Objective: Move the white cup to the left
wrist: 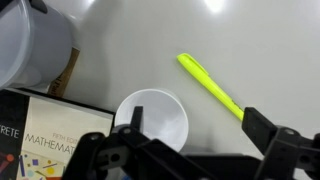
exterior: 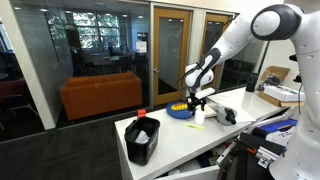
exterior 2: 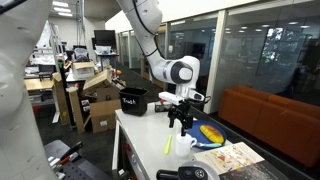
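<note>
My gripper needs to come down onto the white cup's rim nearest the yellow marker before I close it.
The white cup [wrist: 152, 118] stands upright on the white table, and the wrist view looks down into it. It also shows in both exterior views [exterior 2: 184, 146] [exterior: 199, 117], just below my gripper. My gripper [wrist: 198, 125] is open and empty and hovers above the cup. Its left finger is over the cup's mouth and its right finger is well off to the side. The gripper shows in both exterior views [exterior 2: 181, 118] [exterior: 198, 100], pointing down.
A yellow marker [wrist: 210, 86] lies beside the cup [exterior 2: 169, 144]. A blue round dish [exterior 2: 210, 133] [exterior: 180, 111] and a mathematics book [wrist: 40, 125] [exterior 2: 228, 158] are close by. A pale round container [wrist: 35, 45] stands near. A black bin [exterior: 141, 138] [exterior 2: 133, 100] stands at one table end.
</note>
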Tool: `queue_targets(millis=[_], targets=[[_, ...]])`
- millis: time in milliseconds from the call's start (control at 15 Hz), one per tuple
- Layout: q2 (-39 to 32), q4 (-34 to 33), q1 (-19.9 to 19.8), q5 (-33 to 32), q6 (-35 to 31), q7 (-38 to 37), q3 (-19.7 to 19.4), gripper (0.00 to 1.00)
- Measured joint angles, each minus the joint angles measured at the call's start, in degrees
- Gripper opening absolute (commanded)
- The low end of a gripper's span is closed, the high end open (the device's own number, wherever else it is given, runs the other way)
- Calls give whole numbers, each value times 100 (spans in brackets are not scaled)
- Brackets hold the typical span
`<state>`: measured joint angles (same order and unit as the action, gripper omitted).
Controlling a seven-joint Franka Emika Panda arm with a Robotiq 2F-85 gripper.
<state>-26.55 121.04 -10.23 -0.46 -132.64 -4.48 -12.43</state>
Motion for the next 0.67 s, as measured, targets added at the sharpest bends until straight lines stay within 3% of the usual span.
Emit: queue_targets(millis=[667], targets=[[-266, -110, -20, 0, -28, 0, -1, 100]])
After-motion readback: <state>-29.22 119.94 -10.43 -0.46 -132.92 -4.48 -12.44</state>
